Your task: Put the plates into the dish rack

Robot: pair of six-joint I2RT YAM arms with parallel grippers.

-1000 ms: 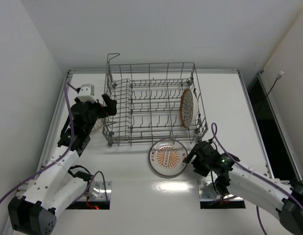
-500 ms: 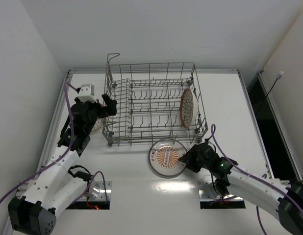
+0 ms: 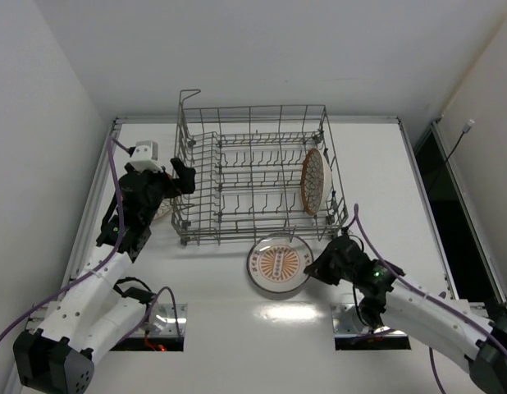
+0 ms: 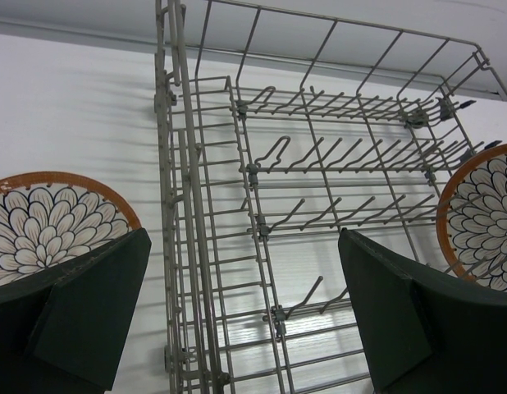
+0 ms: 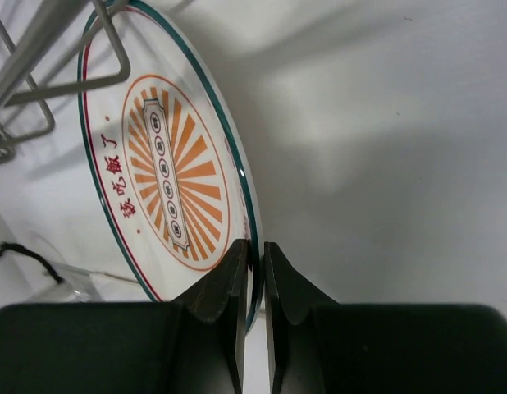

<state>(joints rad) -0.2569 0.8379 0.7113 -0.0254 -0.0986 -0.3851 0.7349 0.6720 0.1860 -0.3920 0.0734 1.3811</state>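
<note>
My right gripper lifts outward over the dish rack next, then lowers and releases its plate in the empty wires. The dish rack's wires (image 3: 291, 185) stand beside the standing petal-patterned plate.
The white plate with the orange sunburst medallion (image 3: 278, 264) (image 5: 167, 176) is being lifted off the table just in front of the dish rack (image 3: 253, 176). My right gripper (image 3: 316, 266) (image 5: 255, 256) is shut on that plate's right rim, one finger on each face. A petal-patterned plate (image 3: 314, 180) (image 4: 483, 217) stands on edge at the rack's right end. Another petal-patterned plate (image 4: 50, 226) (image 3: 161, 213) lies on the table left of the rack, mostly hidden under my left arm. My left gripper (image 3: 184, 176) (image 4: 245, 316) hangs open over the rack's left wall, holding nothing.
The wire rack (image 4: 319, 205) has rows of upright tines and a raised handle loop (image 3: 189, 97) at its back left corner. White walls close in the table at the left and back. A dark gap (image 3: 450, 197) runs along the table's right edge.
My right gripper has closed on the medallion plate's right rim after reaching in from the right. The plate has shifted slightly. The left arm has stayed still.
</note>
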